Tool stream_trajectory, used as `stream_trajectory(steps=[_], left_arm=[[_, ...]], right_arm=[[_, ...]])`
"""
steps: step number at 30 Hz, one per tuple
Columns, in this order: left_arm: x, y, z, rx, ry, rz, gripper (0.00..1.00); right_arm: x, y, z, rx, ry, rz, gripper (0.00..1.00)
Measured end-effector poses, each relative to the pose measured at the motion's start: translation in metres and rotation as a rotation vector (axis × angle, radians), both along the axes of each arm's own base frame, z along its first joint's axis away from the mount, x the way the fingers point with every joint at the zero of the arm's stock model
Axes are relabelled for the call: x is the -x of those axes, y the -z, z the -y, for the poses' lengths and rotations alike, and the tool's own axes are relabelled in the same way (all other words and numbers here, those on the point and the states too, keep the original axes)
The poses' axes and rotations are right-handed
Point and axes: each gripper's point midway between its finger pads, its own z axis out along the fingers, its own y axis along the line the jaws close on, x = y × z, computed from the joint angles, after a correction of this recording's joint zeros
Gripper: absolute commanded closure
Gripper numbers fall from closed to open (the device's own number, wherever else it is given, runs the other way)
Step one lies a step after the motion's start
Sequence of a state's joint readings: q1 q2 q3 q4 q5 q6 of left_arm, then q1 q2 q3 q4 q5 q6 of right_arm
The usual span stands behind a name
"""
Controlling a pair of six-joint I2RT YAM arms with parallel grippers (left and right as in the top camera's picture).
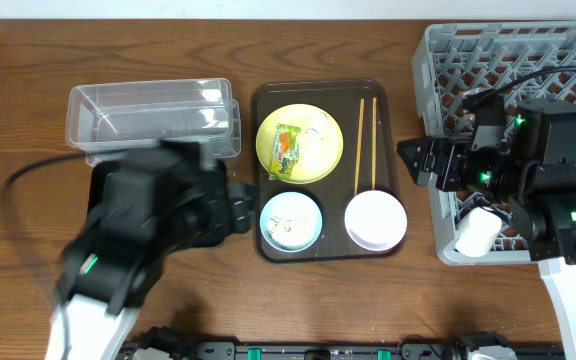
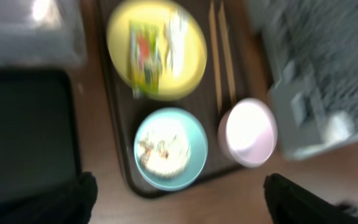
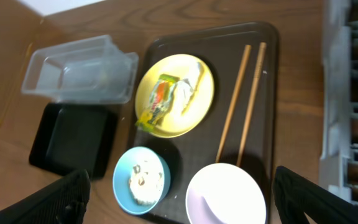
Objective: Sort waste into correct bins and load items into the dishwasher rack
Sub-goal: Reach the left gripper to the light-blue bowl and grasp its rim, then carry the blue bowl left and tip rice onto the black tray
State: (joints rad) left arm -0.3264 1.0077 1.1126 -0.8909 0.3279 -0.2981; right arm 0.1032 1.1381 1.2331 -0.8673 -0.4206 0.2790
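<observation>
The left gripper moves across the light blue bowl (image 1: pixel 290 220) and down onto its rim beside the white bowl next, since rice grains lie in the light blue bowl.
The yellow plate (image 1: pixel 300 143) on a dark brown serving tray holds the snack wrapper (image 1: pixel 287 148) and white paper scraps (image 1: pixel 318 128). Two chopsticks (image 1: pixel 366 145) lie beside it. In front stand the light blue bowl (image 1: pixel 290 220) with rice grains and the empty white bowl (image 1: pixel 375 218). The small white cup (image 1: pixel 478 232) lies in the grey rack (image 1: pixel 528 60). My left gripper (image 1: pixel 238 205) (image 2: pixel 180 186) is open and empty, just left of the blue bowl (image 2: pixel 169 148). My right gripper (image 1: pixel 413 158) (image 3: pixel 182 180) is open and empty at the rack's left edge, behind and to the right of the white bowl (image 3: pixel 225 196).
The clear tub (image 1: pixel 153 115) stands at the back left. The black tray (image 3: pixel 73 140) lies in front of it, hidden under my left arm in the overhead view. The brown serving tray (image 1: pixel 323 250) sits between tub and rack. The left wrist view is blurred.
</observation>
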Motion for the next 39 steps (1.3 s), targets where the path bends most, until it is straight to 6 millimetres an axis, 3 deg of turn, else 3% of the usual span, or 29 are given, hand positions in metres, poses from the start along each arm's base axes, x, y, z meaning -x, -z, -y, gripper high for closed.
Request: stream_trajectory(steps=[4,9,16,22,27,36,39], left_arm=[[-0.005,0.056,0.039,-0.090,0.113,-0.183,0.33],[0.006,0.107,0.083,-0.236,0.245,-0.260,0.37],[0.002,0.159,0.102,-0.379,0.222,-0.300,0.44],[-0.008,0.180,0.117,-0.352,0.206,-0.314,0.47],[-0.008,0.190,0.124,-0.338,0.212,-0.335,0.61],[0.004,0.213,0.130,-0.373,0.238,-0.390,0.94],[0.003,0.212,0.129,-0.378,0.235,-0.385,0.94]], right_arm=[[-0.001,0.002,0.005,-0.002,0.046,-0.023,0.11],[0.003,0.008,0.007,-0.001,0.065,-0.059,0.11],[0.004,0.009,0.008,0.002,0.075,-0.068,0.11],[0.004,0.009,0.009,0.003,0.078,-0.068,0.11],[0.004,0.009,0.009,0.001,0.080,-0.070,0.11],[0.000,0.017,0.008,0.003,0.082,-0.098,0.12],[0.000,0.017,0.008,0.003,0.083,-0.099,0.13]])
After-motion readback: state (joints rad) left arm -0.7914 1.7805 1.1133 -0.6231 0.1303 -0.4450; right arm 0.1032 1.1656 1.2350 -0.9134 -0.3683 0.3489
